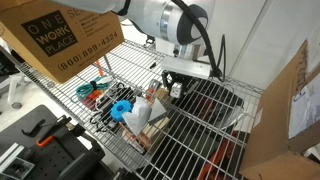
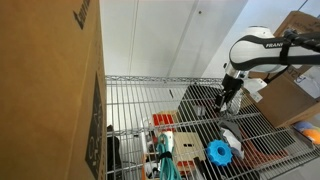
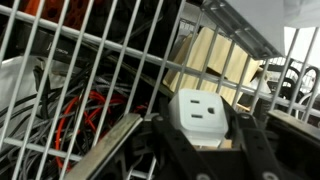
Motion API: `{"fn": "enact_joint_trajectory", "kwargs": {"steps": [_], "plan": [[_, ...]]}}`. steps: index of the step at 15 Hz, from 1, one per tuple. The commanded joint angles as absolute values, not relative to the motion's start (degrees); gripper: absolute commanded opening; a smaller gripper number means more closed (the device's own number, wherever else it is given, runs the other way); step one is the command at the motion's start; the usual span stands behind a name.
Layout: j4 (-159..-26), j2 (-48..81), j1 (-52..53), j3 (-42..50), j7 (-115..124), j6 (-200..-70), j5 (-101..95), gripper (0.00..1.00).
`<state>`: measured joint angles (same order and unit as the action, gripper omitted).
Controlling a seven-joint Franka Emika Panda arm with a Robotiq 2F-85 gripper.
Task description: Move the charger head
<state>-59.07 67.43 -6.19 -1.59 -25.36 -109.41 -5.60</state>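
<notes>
Next, my gripper needs to rise, cross toward the blue plastic piece and lower over the rack beside the tan packet, since the charger head hangs just above the wires.
The charger head (image 3: pixel 200 117) is a small white block with socket slots on its face. In the wrist view it sits between my gripper's (image 3: pixel 203 140) two black fingers, which are shut on its sides. It is held just above the wire rack (image 3: pixel 70 70). In both exterior views the gripper (image 1: pixel 177 89) (image 2: pixel 230 101) hangs over the wire rack with a small white piece at its tips.
A bright blue plastic piece (image 1: pixel 121 108) (image 2: pixel 219 151) lies on the rack, and a tan box lies below its wires. Large cardboard boxes (image 1: pixel 55 35) (image 2: pixel 50 90) stand beside it. Red and black cables (image 3: pixel 75 115) lie below the wires.
</notes>
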Motion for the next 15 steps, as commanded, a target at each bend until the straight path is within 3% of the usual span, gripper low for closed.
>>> {"fn": "enact_joint_trajectory", "kwargs": {"steps": [1,15], "plan": [[-56.73,65.37,-5.54,-1.63,-26.66,-104.39,-6.51,0.23],[-40.88,71.58,3.18,-4.26,-33.69,-92.99,-8.04,0.23]]}}
